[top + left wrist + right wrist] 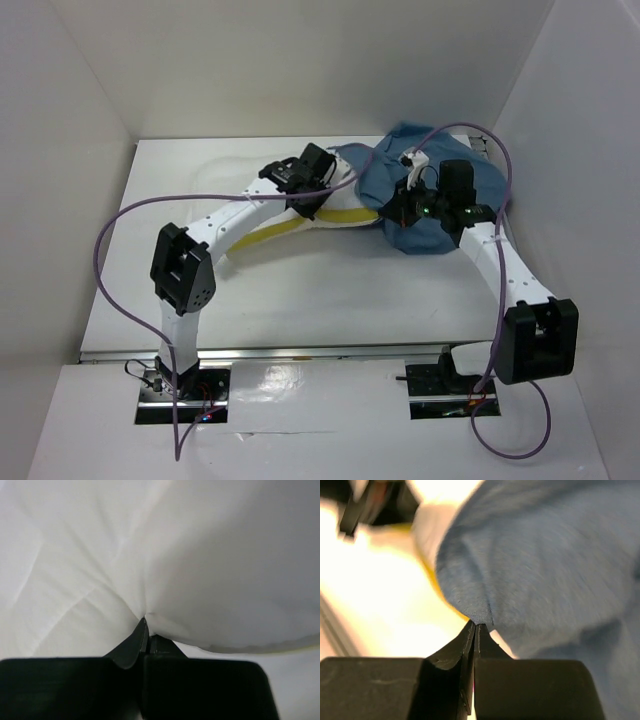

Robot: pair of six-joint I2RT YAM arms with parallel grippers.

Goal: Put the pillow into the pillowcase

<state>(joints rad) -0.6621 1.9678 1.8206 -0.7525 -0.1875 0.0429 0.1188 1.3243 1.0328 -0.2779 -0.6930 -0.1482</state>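
My left gripper moves the pinched pillow cloth down and back onto the bare tabletop before the yellow strip next. It releases the cloth there, since the cloth hangs raised.
The white pillow point(262, 238) lies across the middle of the table, its yellow strip point(340, 215) facing me, and its right end meets the mouth of the dusty-blue pillowcase point(425, 238) bunched at the back right. My left gripper point(316, 203) is shut on a pinch of the pillow's white cloth point(150, 555); the jaws point(146, 623) press together on a fold. My right gripper point(396, 210) is shut on the pillowcase's edge point(485, 610), its tips point(476, 626) closed on blue cloth beside the yellow strip point(431, 575). Most of the pillow's right end is hidden under cloth and arms.
White walls point(80, 120) enclose the table on three sides. Purple cables point(130, 210) loop over both arms. A metal rail point(300, 352) runs along the table's near edge. Bare table point(330, 295) lies between the pillow and the arm bases.
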